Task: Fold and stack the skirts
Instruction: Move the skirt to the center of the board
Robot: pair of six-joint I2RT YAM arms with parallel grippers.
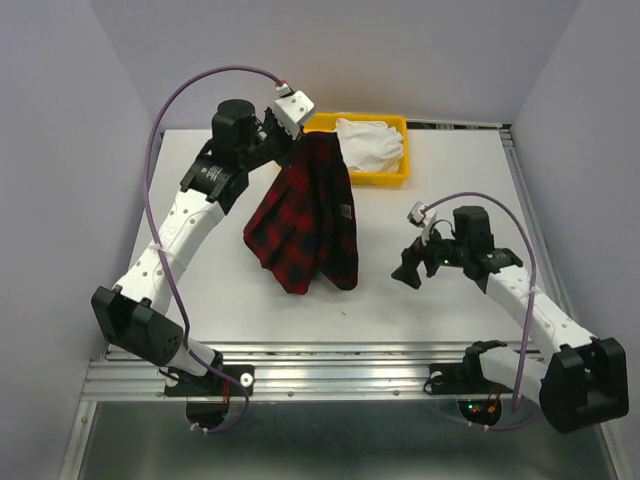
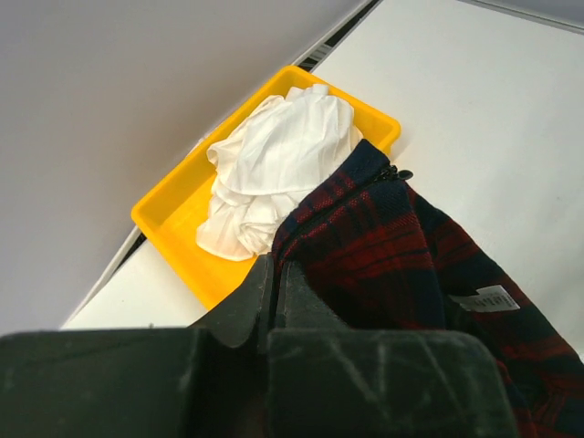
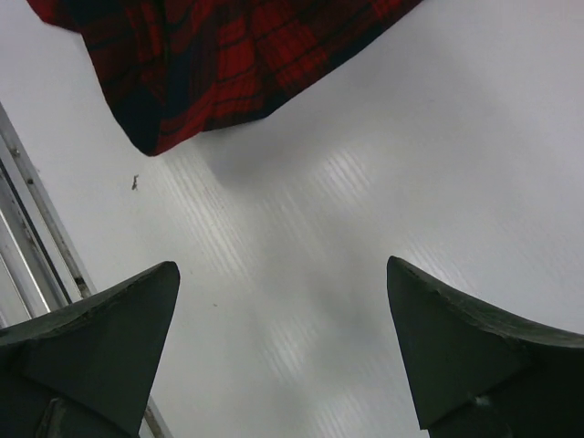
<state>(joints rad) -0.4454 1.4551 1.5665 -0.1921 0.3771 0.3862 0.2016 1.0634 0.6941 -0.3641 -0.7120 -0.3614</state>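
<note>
My right gripper shifts left in the top view onto the skirt's lower near corner (image 1: pixel 349 281) (image 3: pixel 153 139) next, as that corner hangs free below my left gripper's hold.
My left gripper (image 1: pixel 303 138) is shut on the top edge of a red-and-black plaid skirt (image 1: pixel 305 215), holding it up just in front of the yellow tray. The cloth hangs down and spreads toward the table's middle. In the left wrist view the fingers (image 2: pixel 276 274) are pressed together on the plaid skirt (image 2: pixel 392 246). A crumpled white garment (image 1: pixel 372 143) lies in the tray, also visible from the left wrist (image 2: pixel 274 164). My right gripper (image 1: pixel 408 270) hovers open to the right of the skirt's lower hem (image 3: pixel 210 55), and nothing sits between its jaws (image 3: pixel 283 274).
The yellow tray (image 1: pixel 375 180) stands at the table's far edge, its near wall (image 2: pixel 173 228) close to my left gripper. A white label (image 2: pixel 484 299) shows on the plaid cloth. Metal rails (image 1: pixel 330 365) run along the table's near edge.
</note>
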